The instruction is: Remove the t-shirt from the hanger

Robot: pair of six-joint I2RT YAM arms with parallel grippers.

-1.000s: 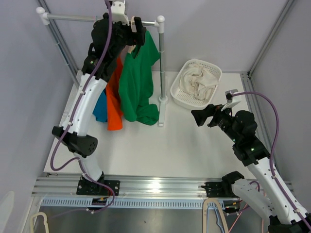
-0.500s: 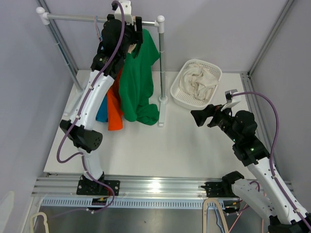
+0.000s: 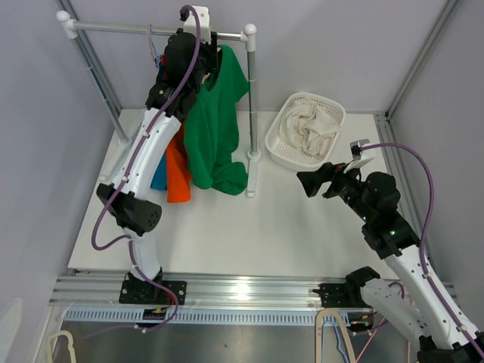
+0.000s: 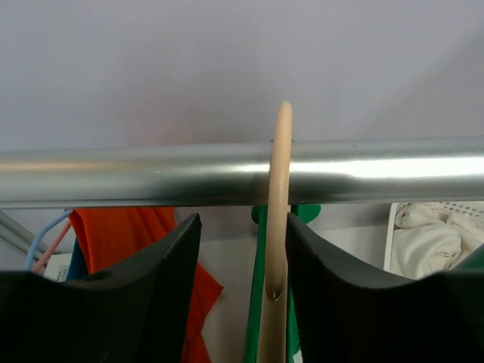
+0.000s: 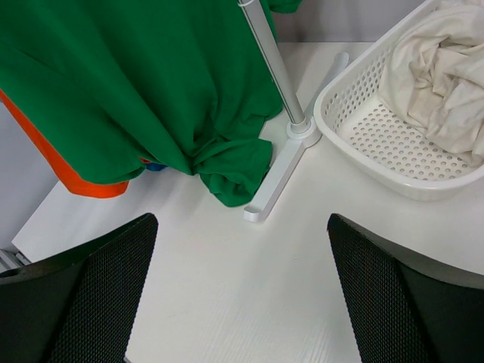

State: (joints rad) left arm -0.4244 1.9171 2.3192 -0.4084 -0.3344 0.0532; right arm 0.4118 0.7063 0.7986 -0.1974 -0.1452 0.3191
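The green t-shirt hangs to the left of my right gripper in the top view, so my right gripper needs to move across the tabletop onto the t-shirt's lower fold next.
A green t-shirt (image 3: 215, 128) hangs on a beige hanger from the metal rail (image 3: 136, 29), its hem bunched on the table. My left gripper (image 3: 206, 57) is up at the rail, half open and closing. In the left wrist view the hanger's hook (image 4: 277, 227) goes over the rail (image 4: 151, 178) and stands between my left gripper's (image 4: 243, 280) jaws, close to the right finger, with a gap to the left one. Green cloth (image 4: 254, 318) shows behind the hook. My right gripper (image 3: 311, 184) is open and empty over the table's right half, facing the green t-shirt (image 5: 151, 83).
An orange shirt (image 3: 178, 162) and a blue one (image 3: 157, 178) hang left of the green one. The rack's right post (image 3: 251, 106) stands beside the shirt, its foot (image 5: 276, 181) on the table. A white basket (image 3: 276, 140) holds white cloth at the back right.
My left arm has moved down and to the right, bringing its gripper to the rail around the hanger's hook. The right arm has not moved.
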